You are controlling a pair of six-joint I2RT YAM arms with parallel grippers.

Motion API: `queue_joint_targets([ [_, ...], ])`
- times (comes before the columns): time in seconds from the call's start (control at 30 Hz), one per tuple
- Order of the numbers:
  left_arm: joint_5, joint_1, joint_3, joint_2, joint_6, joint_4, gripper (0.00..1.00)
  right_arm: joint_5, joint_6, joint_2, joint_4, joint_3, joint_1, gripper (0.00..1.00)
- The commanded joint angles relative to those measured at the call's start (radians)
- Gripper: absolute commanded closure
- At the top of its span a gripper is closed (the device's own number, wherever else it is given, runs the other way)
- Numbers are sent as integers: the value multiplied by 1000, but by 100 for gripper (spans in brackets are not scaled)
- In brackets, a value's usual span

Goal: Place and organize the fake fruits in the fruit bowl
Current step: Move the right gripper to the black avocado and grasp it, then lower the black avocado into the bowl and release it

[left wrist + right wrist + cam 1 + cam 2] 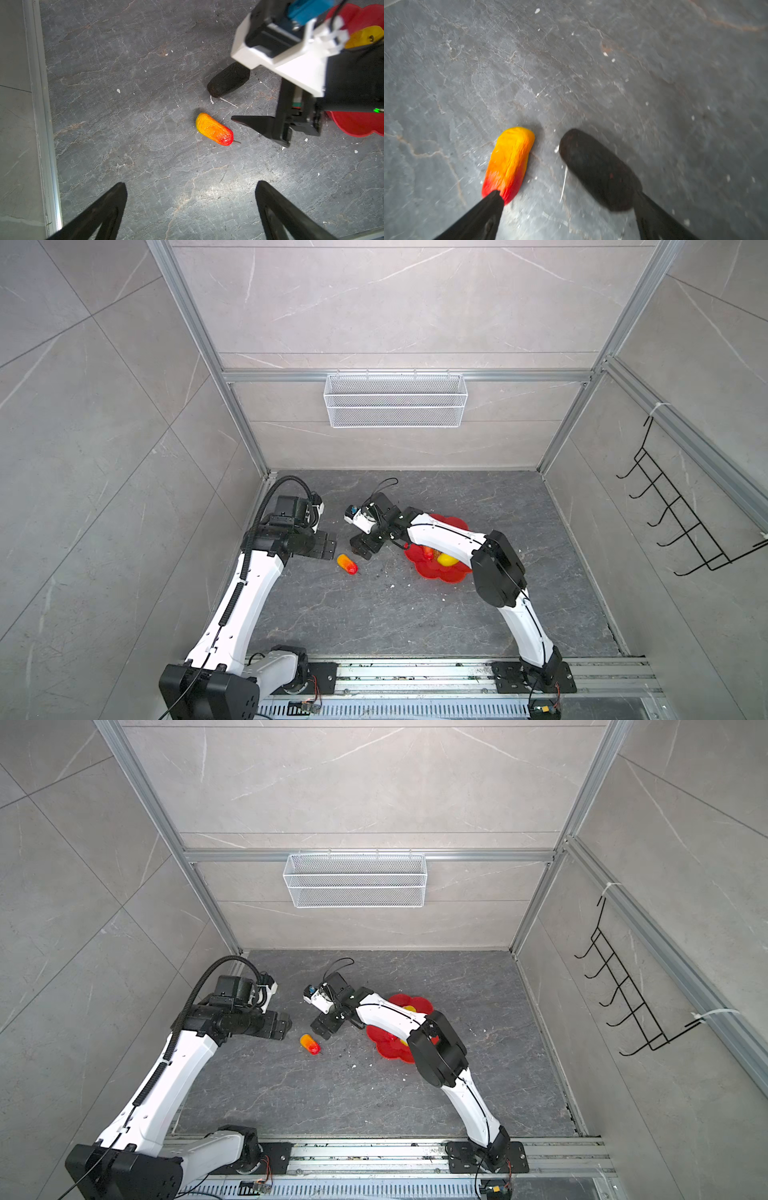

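Note:
The dark fruit's middle comes between my right gripper's fingers next as they move down and turn, since that fruit lies slantwise below my right gripper.
An orange-red fake fruit and a dark blackish one lie on the grey slate floor, left of the red flower-shaped fruit bowl. The bowl holds a round yellow fruit, an orange-red fruit and a long yellow fruit. My right gripper hangs open low over the two loose fruits. One fingertip is by the orange-red fruit's red end, the other by the dark fruit, gripping nothing. My left gripper is open and empty, just left of the orange-red fruit.
My right arm reaches across the bowl and hides part of it. A white wire-mesh basket hangs on the back wall and a black hook rack on the right wall. Small white crumbs dot the floor.

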Motion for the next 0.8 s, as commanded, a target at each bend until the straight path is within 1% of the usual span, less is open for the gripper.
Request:
queue_joint_targets([
  [0.0, 6, 5, 3, -18, 21, 9, 0, -19, -94, 78, -126, 119, -10, 0],
  [0.2, 7, 5, 3, -16, 23, 9, 0, 1, -111, 199, -225, 291, -19, 1],
  [0.3, 5, 5, 3, -16, 23, 9, 0, 20, -111, 245, -269, 359, -23, 7],
  [0.37, 3, 5, 3, -14, 23, 10, 0, 24, -113, 251, -288, 388, -26, 12],
  [0.4, 3, 5, 2, -12, 23, 8, 0, 24, -111, 278, -292, 393, -27, 16],
  [0.53, -4, 5, 1, -13, 23, 9, 0, 26, -111, 286, -296, 400, -30, 25],
  [0.67, -6, 5, -2, -17, 23, 8, 0, 25, -108, 291, -314, 412, -32, 40],
  [0.73, -7, 5, -2, -18, 23, 8, 0, 28, -106, 287, -325, 411, -31, 46],
  [0.77, -7, 5, -1, -18, 23, 8, 0, 29, -103, 281, -330, 408, -32, 52],
])
